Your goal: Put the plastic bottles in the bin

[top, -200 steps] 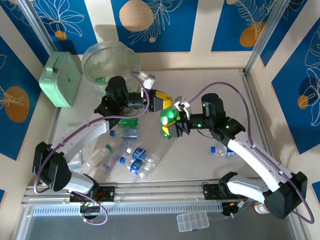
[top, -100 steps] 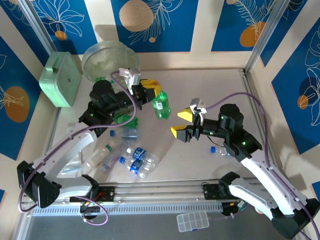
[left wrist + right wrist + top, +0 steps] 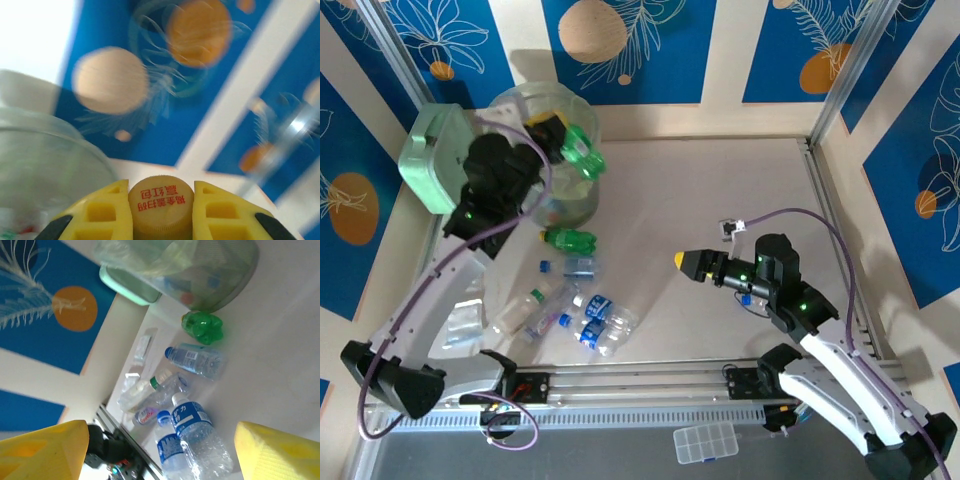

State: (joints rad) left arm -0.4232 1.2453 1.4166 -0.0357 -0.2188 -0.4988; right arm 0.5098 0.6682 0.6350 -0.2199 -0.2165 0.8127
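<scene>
My left gripper swings toward the mint green box next, tilting the bottle into the bin's opening (image 3: 542, 101) (image 3: 47, 167) to release, since the green bottle hangs out at the bin's rim.
My left gripper (image 3: 560, 135) is shut on a green bottle (image 3: 580, 150), held at the right rim of the bin (image 3: 575, 200). In the left wrist view its yellowish cap (image 3: 161, 202) sits clamped between my yellow fingers (image 3: 100, 215). My right gripper (image 3: 688, 263) hangs open over the table's middle, with its fingers (image 3: 45, 450) wide apart and nothing between them. Another green bottle (image 3: 570, 239) lies below the bin. Several clear bottles with blue labels (image 3: 600, 320) lie near the front left; they also show in the right wrist view (image 3: 200, 435).
A mint green box (image 3: 440, 158) stands left of the bin. One clear bottle (image 3: 578, 266) with a blue cap (image 3: 545, 266) lies mid-left. A flat plastic packet (image 3: 465, 320) lies at the left edge. One bottle (image 3: 752, 298) lies under my right arm.
Both grippers met at the green bottle; the right one let go and drew back right. The left arm carried the bottle up and left to the bin's rim.
</scene>
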